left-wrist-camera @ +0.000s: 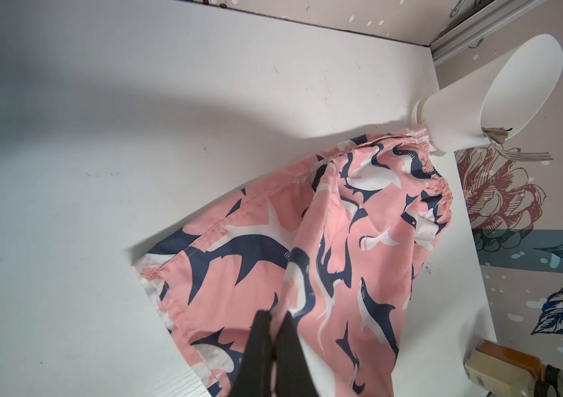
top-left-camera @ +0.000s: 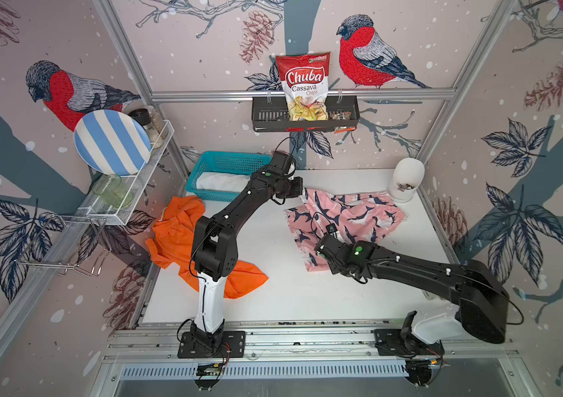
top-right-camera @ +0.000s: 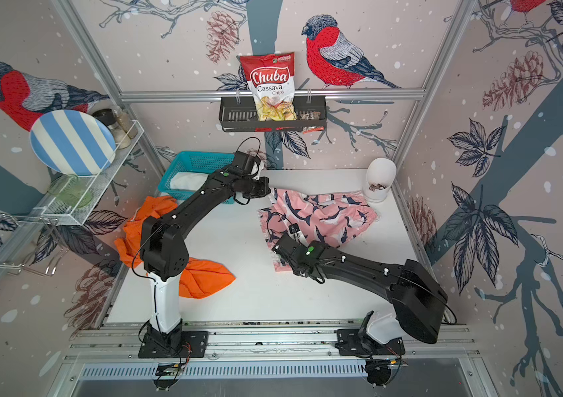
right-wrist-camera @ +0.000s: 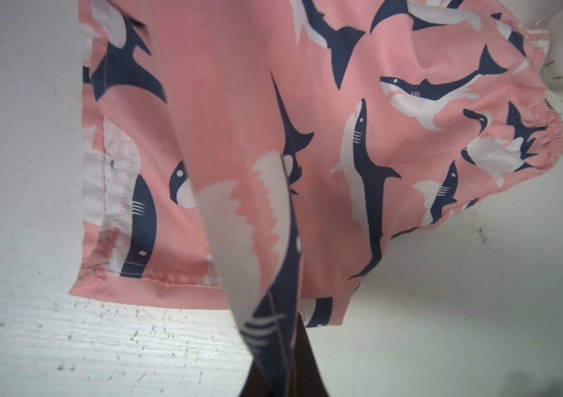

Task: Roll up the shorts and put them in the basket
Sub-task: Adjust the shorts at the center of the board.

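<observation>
The shorts' bottom layer lies bare at the shorts' near hem corner (top-left-camera: 310, 266), so I will next move my right gripper toward the orange shorts, lower the fold onto that corner and release it.
The pink shark-print shorts (top-left-camera: 359, 216) (top-right-camera: 328, 216) lie spread on the white table, waistband toward the back right. My left gripper (top-left-camera: 303, 194) (top-right-camera: 270, 192) (left-wrist-camera: 274, 318) is shut on a pinch of their fabric at the far left corner. My right gripper (top-left-camera: 319, 248) (top-right-camera: 278, 248) (right-wrist-camera: 290, 347) is shut on a fold at the near hem, and the cloth drapes over its fingers (right-wrist-camera: 305, 364). The orange shorts (top-left-camera: 173, 237) (top-right-camera: 204, 278) lie crumpled at the left, partly under the left arm. The white shorts (top-left-camera: 219, 181) (top-right-camera: 185, 180) sit in the teal basket (top-left-camera: 228, 161) (top-right-camera: 197, 160).
A white cutlery holder (top-left-camera: 406, 180) (left-wrist-camera: 479, 99) stands at the back right, touching the waistband. A wire rack with a striped plate (top-left-camera: 111, 141) hangs on the left wall. A black shelf with a chips bag (top-left-camera: 304, 117) hangs on the back wall. A bottle (left-wrist-camera: 513, 367) shows in the left wrist view.
</observation>
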You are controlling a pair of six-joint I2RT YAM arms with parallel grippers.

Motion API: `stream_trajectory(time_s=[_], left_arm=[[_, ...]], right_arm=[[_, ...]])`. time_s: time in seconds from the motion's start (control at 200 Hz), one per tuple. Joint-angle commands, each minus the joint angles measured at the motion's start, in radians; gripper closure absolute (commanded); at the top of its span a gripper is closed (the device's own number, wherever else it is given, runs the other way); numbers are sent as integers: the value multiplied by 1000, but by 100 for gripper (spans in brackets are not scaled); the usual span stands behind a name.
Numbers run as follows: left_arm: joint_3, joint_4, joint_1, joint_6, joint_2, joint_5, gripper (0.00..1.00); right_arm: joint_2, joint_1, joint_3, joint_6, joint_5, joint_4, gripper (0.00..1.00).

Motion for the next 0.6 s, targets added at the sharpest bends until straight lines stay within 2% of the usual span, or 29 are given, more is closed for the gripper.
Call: stream_trajectory(time_s=[0.0, 0.12, 0.195, 0.43, 0.595], left_arm=[[89, -43, 16, 26, 46, -54, 100], [144, -85, 47, 27, 124, -61, 100], [128, -80, 58, 34, 154, -83, 100], [105, -25, 78, 43, 239, -139, 100], [141, -20, 83, 42, 279, -195, 100]], right_arm=[[-42, -36, 37, -56, -173, 79, 100], [-34, -52, 13, -85, -405, 218, 100], [0, -53, -15, -75, -492, 293, 100], [116, -93, -71, 2, -582, 513, 100], [185, -110, -93, 41, -649, 637, 100]])
